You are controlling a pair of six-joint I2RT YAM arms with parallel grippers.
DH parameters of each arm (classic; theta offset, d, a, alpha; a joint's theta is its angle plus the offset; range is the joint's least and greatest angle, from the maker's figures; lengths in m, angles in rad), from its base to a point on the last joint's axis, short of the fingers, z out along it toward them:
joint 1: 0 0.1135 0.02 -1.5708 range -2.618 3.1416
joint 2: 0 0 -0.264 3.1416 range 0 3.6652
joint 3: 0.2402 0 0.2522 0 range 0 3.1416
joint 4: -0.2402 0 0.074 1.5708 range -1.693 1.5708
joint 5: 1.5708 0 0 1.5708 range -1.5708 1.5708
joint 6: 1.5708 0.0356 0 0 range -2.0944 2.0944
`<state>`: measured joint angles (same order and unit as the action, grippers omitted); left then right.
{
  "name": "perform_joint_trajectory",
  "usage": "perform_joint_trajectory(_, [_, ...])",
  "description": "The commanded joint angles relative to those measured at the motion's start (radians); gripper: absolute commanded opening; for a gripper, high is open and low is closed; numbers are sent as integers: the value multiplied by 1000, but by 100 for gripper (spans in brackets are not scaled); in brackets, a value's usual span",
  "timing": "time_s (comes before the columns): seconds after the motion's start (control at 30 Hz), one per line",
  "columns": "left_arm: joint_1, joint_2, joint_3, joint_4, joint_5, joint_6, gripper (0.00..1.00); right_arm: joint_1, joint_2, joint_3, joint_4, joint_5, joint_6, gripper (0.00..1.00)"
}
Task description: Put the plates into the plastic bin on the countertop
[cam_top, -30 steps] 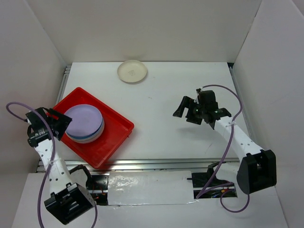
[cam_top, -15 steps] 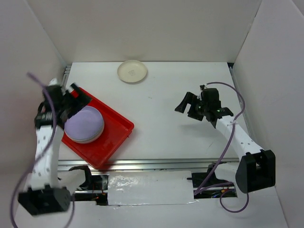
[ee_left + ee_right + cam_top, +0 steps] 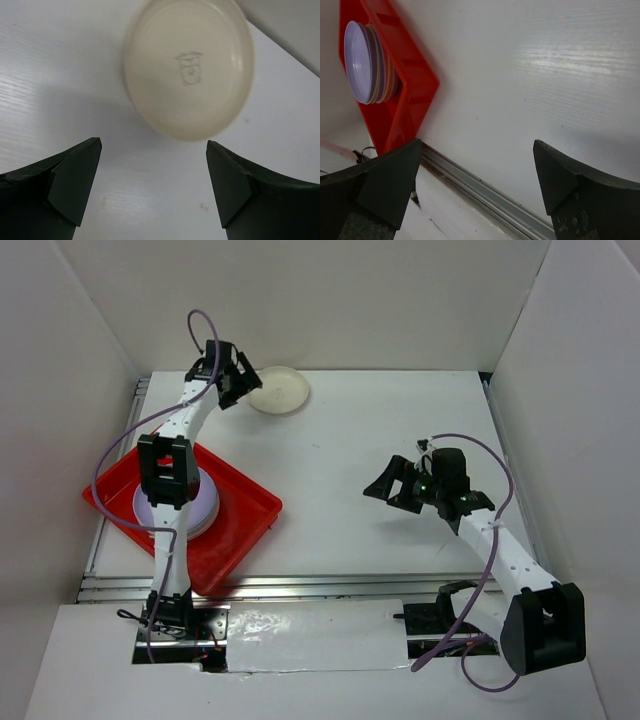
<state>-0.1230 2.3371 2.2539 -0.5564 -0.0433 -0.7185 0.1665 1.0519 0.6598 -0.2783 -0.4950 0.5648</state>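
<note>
My left gripper moves down beside the cream plate next, then shifts toward the plate, straddling the plate's rim on the bin side.
A cream plate lies alone at the far side of the white countertop; in the left wrist view it sits just beyond my fingertips. My left gripper is open and empty, right beside the plate's left edge, jaws wide apart. The red plastic bin stands at the near left and holds a stack of plates with a purple one on top, partly hidden by my left arm. My right gripper is open and empty above the right-middle countertop. Its view shows the bin and the stack.
White walls close in the countertop on the left, back and right. A metal rail runs along the near edge, also seen in the right wrist view. The purple cables loop over both arms.
My left arm has swung from the bin's left side out to the far cream plate. My right gripper has drifted slightly nearer and lower, still open.
</note>
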Motion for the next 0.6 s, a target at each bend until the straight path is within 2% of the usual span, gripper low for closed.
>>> perform_joint_trajectory(0.0, [78,-57,-163,177,34,-139,99,7,-6,-25,106,-106,21,100])
perform_joint_trajectory(0.07, [88,-64,-223,306,52,-156,99,28,-13,-38,116,-109,24,100])
perform_joint_trajectory(0.1, [88,-42,-217,315,59,-157,99,36,-16,-52,123,-105,24,100])
perform_joint_trajectory(0.33, [54,119,-99,291,51,-153,99,85,-70,-91,119,-65,17,100])
perform_joint_trajectory(0.37, [42,151,-79,291,16,-150,99,93,-79,-89,107,-51,7,100])
perform_joint_trajectory(0.47, [29,189,-93,345,16,-170,99,100,-113,-75,65,-2,-11,100])
perform_joint_trajectory(0.57, [20,240,-54,314,-38,-191,97,102,-145,-46,16,9,-32,100])
